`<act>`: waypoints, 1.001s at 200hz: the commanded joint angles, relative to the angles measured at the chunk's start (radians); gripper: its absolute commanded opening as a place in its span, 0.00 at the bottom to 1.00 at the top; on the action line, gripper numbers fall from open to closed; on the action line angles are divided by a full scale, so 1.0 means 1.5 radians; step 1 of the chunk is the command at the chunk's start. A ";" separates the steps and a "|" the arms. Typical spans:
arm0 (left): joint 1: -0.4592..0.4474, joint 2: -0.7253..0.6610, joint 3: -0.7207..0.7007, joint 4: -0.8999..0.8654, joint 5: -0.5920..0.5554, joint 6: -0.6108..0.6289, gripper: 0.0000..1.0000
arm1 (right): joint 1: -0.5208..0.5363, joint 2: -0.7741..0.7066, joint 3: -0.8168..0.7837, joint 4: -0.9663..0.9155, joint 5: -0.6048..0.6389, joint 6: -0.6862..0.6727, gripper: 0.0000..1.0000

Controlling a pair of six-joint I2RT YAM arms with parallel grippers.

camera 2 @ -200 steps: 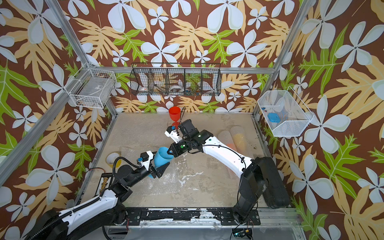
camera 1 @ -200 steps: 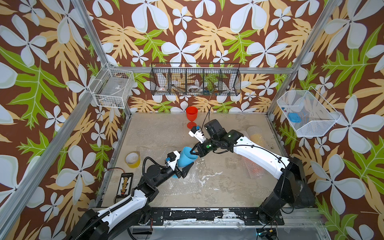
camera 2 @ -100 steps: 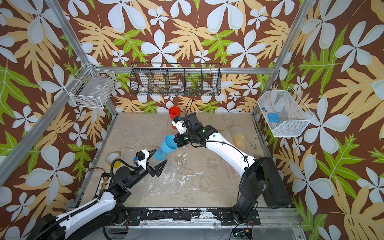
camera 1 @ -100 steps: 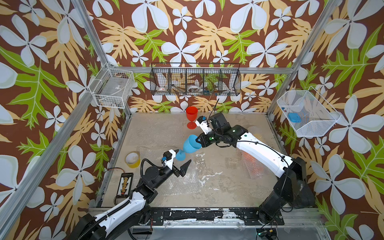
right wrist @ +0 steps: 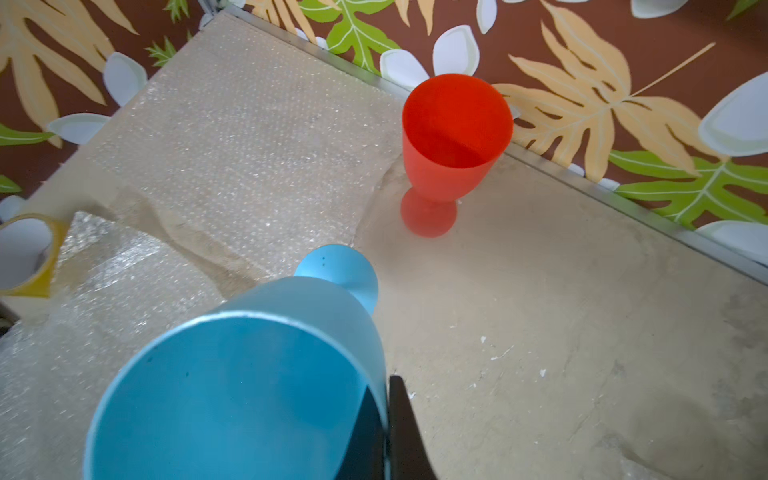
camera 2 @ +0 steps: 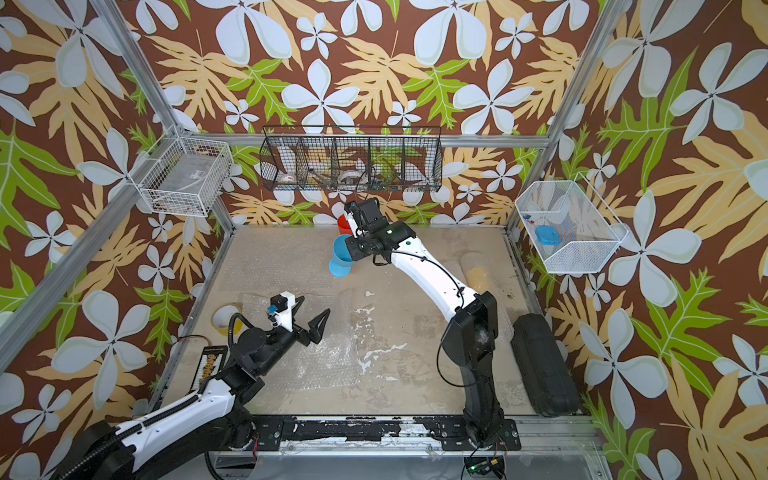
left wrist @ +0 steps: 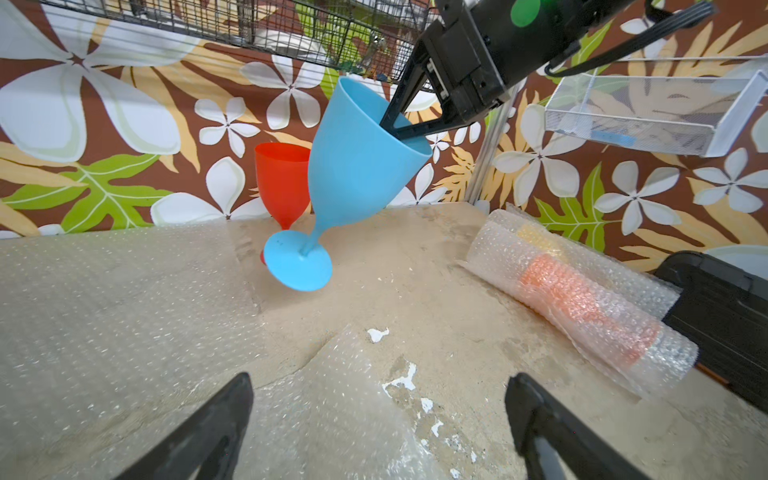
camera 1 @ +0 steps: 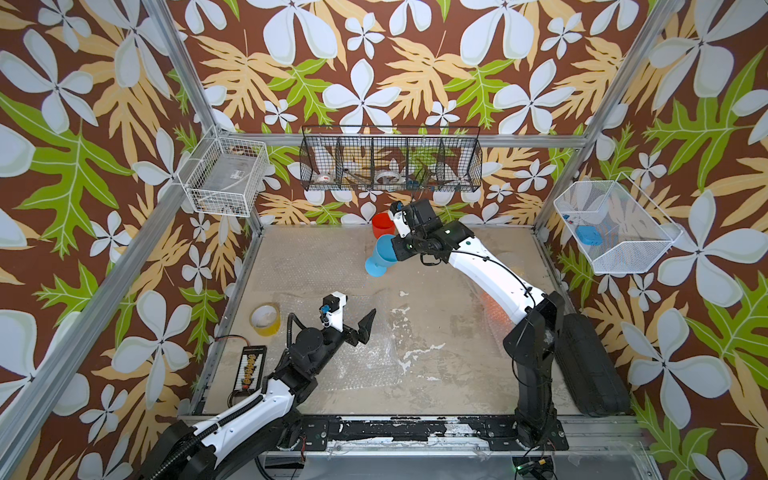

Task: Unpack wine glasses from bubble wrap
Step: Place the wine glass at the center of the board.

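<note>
The light blue foot still hangs clear, so I will move my right gripper down, stand that foot on the bare tabletop by the red wine glass and release it.
My right gripper is shut on the rim of the light blue wine glass, one finger inside the bowl and one outside. The glass hangs tilted above the table, foot down, close to the red wine glass standing upright at the back wall. My left gripper is open and empty over a flat sheet of bubble wrap. Two rolled bubble wrap tubes lie at the right, one holding an orange glass and one a yellow glass.
Another flat bubble sheet covers the back left of the table. A yellowish tape roll sits at the left edge, a black case at the right. Wire baskets hang on the back wall and side walls.
My left gripper stayed wide open and shifted slightly to the left and toward the back. My right gripper carried the glass toward the back, next to the red one.
</note>
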 commanded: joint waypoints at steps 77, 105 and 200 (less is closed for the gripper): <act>0.056 0.009 0.007 -0.037 -0.054 -0.072 0.98 | -0.018 0.152 0.158 -0.076 0.051 -0.021 0.00; 0.059 0.010 0.006 -0.035 -0.054 -0.075 0.98 | -0.022 0.175 0.174 -0.081 0.034 -0.017 0.00; 0.059 0.014 0.007 -0.036 -0.056 -0.073 0.98 | -0.025 0.215 0.201 -0.069 0.018 -0.010 0.05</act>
